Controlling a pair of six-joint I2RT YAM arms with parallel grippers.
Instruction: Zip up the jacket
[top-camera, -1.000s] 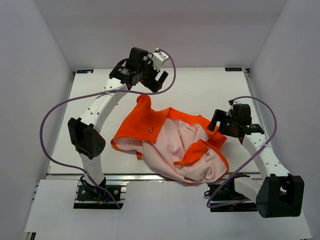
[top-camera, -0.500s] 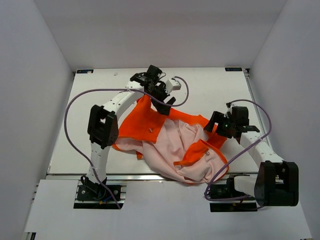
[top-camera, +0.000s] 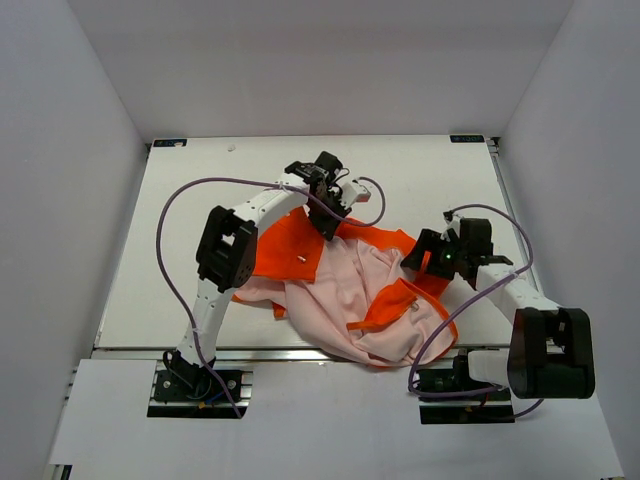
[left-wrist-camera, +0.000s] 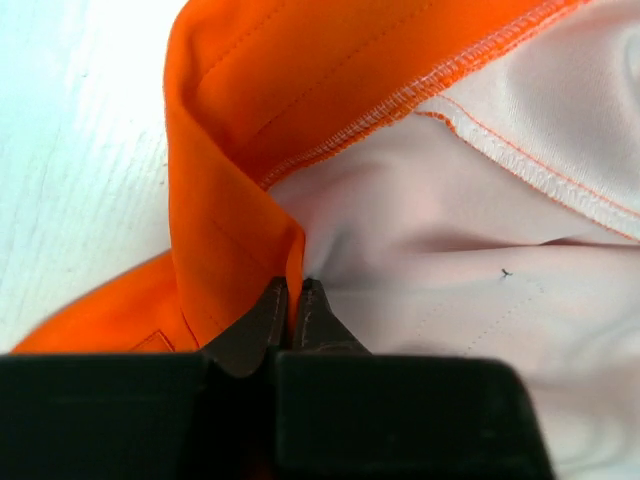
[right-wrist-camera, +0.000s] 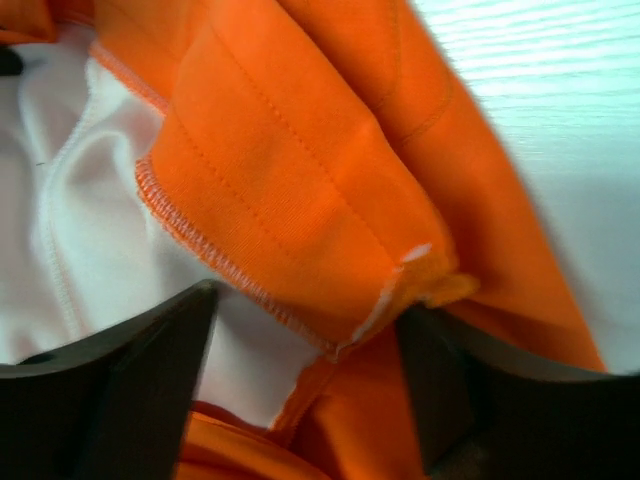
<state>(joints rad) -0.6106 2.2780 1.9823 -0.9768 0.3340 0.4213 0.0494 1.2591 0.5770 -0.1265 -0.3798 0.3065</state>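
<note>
The bare far part of the tabletop lies outward, so my left gripper should next lift the crumpled jacket's edge, swing outward and down to spread it, and release it there.
The orange jacket (top-camera: 291, 243) lies crumpled and open in the middle of the table, its pale pink lining (top-camera: 345, 295) facing up. My left gripper (top-camera: 328, 218) is at the jacket's far edge. In the left wrist view it (left-wrist-camera: 295, 292) is shut on a folded orange edge (left-wrist-camera: 235, 250) beside the lining (left-wrist-camera: 450, 250). My right gripper (top-camera: 425, 256) is at the jacket's right edge. In the right wrist view it (right-wrist-camera: 310, 345) stands open, its fingers (right-wrist-camera: 160, 350) on either side of an orange hemmed fold (right-wrist-camera: 290, 200). No zipper teeth or slider show.
The white table (top-camera: 180, 220) has bare surface left of, behind and right of the jacket. White walls (top-camera: 60, 150) enclose it on three sides. Purple cables (top-camera: 165, 260) loop off both arms. The jacket's near hem reaches the table's front rail (top-camera: 300, 352).
My left arm swung right and down onto the jacket's far edge and its jaws closed on the fabric. My right gripper slid left onto the jacket's right edge, jaws narrowing.
</note>
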